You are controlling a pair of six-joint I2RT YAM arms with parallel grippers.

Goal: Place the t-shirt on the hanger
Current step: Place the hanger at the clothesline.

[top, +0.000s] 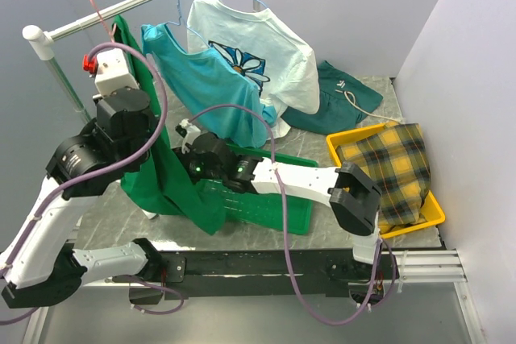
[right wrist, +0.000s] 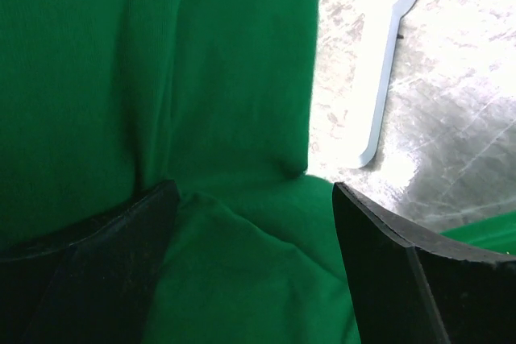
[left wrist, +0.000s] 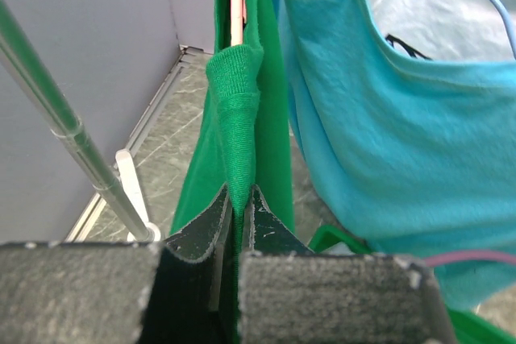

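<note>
The t-shirt's fold should go lower next with my left gripper, until the hanger's raised pink hook rests on the bar. My left gripper should then let go of the t-shirt, since the bar runs outward, below that hook.
The bright green t-shirt (top: 165,179) hangs from my left gripper, near the left end of the rail, down to the table. The thin pink hanger (top: 93,4) has its hook above the rail, and its wire runs down inside the shirt's neck (left wrist: 236,6). My left gripper (left wrist: 238,199) is raised near the rail (top: 113,44) and is shut on a ribbed fold of the t-shirt (left wrist: 235,102). My right gripper (right wrist: 254,199) is open at the shirt's lower part (top: 189,147). Green cloth (right wrist: 161,78) lies between and behind its fingers (right wrist: 403,271).
A turquoise shirt (top: 205,78) and a white daisy shirt (top: 258,46) hang on light-blue hangers on the rail (top: 145,10). A green bin (top: 266,207) sits at the centre. A yellow tray (top: 435,215) holds plaid cloth; a teal garment (top: 343,102) lies behind. The rack foot (right wrist: 379,78) stands nearby.
</note>
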